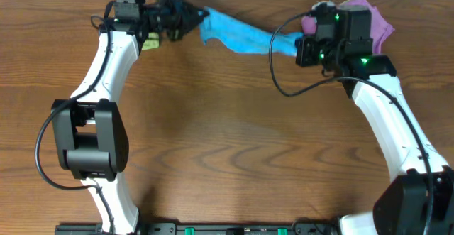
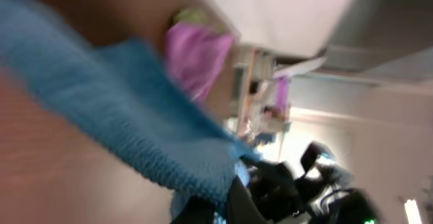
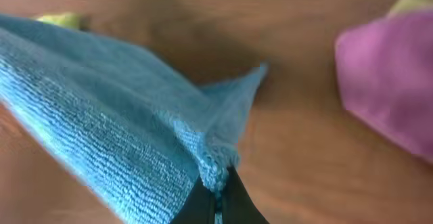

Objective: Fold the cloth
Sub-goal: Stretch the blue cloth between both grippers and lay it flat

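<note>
Next, my left gripper will move down and back to release its cloth end on top of the cloth's other half, since that end is still held up above the table and the cloth has to be folded.
The sky-blue cloth (image 1: 237, 35) hangs stretched between my two grippers above the far edge of the table. My left gripper (image 1: 193, 16) is shut on its left end; the left wrist view shows the cloth (image 2: 135, 136) running from the jaws (image 2: 233, 197) across the frame. My right gripper (image 1: 299, 49) is shut on its right end; the right wrist view shows the cloth (image 3: 108, 122) pinched between the black fingertips (image 3: 218, 195), with a corner sticking up.
A purple cloth (image 1: 376, 18) lies at the far right, behind the right gripper, also in the right wrist view (image 3: 392, 82). A lime-green cloth (image 1: 150, 43) lies under the left arm. The wooden table (image 1: 227, 143) spreads out in front.
</note>
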Tool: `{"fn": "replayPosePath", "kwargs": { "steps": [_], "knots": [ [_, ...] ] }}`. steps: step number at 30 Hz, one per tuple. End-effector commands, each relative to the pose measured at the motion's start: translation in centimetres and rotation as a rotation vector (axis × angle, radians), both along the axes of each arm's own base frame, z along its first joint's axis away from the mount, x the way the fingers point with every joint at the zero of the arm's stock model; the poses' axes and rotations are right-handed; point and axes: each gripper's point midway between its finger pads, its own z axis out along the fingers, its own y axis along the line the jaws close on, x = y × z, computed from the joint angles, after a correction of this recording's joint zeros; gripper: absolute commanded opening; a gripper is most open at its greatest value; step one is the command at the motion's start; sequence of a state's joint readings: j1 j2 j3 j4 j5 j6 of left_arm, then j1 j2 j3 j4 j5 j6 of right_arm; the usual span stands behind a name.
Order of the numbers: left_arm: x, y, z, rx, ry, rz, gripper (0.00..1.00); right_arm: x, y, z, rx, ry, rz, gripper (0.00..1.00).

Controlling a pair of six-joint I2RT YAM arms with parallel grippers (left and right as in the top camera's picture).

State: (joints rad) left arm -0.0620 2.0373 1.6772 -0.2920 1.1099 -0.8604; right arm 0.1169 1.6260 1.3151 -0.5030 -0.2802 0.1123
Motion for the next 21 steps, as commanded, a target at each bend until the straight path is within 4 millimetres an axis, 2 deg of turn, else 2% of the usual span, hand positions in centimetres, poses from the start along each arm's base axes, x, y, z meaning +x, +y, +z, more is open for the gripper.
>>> {"fn": "replayPosePath", "kwargs": {
  "steps": [1, 6, 10, 12, 15, 18, 21],
  "knots": [
    [-1.0, 2.3, -1.9, 0.119, -0.099, -0.053, 0.06, -1.5, -0.6, -1.3, -0.056, 0.076, -0.002, 0.01],
    [-4.9, 5.0, -5.4, 0.239, 0.008, -0.122, 0.06, -5.1, -0.6, -3.6, -0.099, 0.236, 0.046, 0.02],
    [-9.3, 6.7, -7.9, 0.366, 0.103, -0.235, 0.06, -6.8, -1.0, -4.7, -0.119, 0.314, 0.053, 0.02],
    [-11.4, 6.6, -8.6, 0.39, 0.138, -0.302, 0.06, -7.5, -1.0, -5.4, -0.121, 0.342, 0.054, 0.02],
    [-13.1, 6.2, -10.0, 0.377, 0.193, -0.336, 0.06, -8.9, -1.2, -7.0, -0.127, 0.401, 0.056, 0.01],
    [-16.2, 5.7, -12.5, 0.36, 0.275, -0.386, 0.06, -10.9, -1.5, -9.3, -0.135, 0.472, 0.059, 0.02],
    [-18.9, 5.3, -14.5, 0.342, 0.344, -0.423, 0.06, -12.1, -1.6, -10.8, -0.138, 0.508, 0.06, 0.02]
  ]
}}
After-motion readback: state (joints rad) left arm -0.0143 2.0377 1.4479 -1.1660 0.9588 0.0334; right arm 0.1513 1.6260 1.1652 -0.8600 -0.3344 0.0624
